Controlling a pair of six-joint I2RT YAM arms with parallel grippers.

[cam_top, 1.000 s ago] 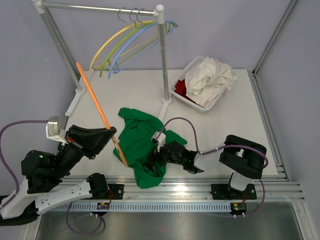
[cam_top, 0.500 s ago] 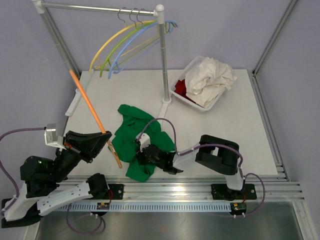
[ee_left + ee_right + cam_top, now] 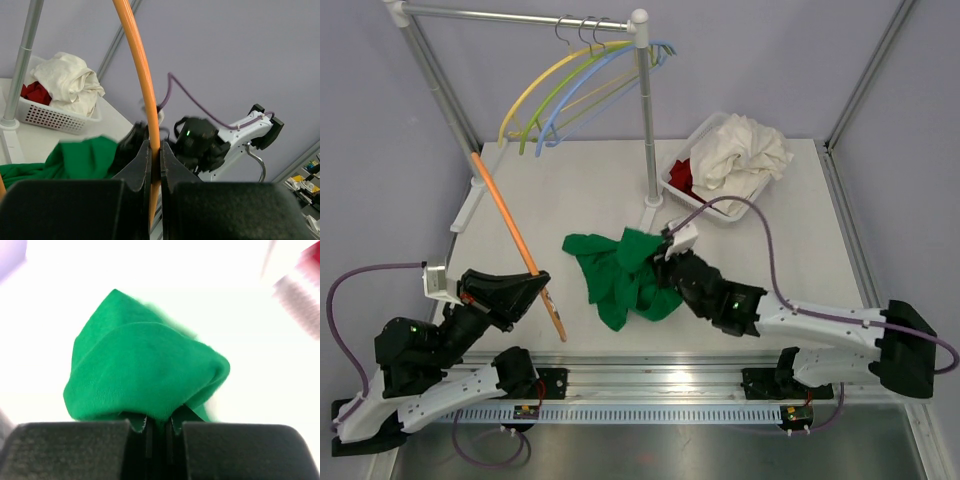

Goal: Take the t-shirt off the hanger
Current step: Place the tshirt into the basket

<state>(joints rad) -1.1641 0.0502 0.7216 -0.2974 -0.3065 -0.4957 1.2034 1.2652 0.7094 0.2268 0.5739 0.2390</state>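
The right gripper lifts the green t-shirt away from my base over the white basket next, then lowers it onto the laundry there (image 3: 734,162).
The green t-shirt (image 3: 620,272) lies bunched on the white table, apart from the orange hanger (image 3: 515,240). My left gripper (image 3: 532,283) is shut on the hanger's rod (image 3: 148,100), which rises slanted toward the left rack post. My right gripper (image 3: 660,270) is shut on a fold of the t-shirt (image 3: 145,375), pinched between its jaws at the cloth's right side. In the left wrist view the green cloth (image 3: 80,157) sits low left, in front of the right arm.
A clothes rack (image 3: 645,120) with several coloured hangers (image 3: 570,85) stands at the back. A white basket (image 3: 705,200) holding white and red laundry (image 3: 740,150) sits at the back right. Metal rails run along the near edge.
My right gripper has closed on the t-shirt and lifted a fold of it. The left gripper shifted slightly, still holding the hanger.
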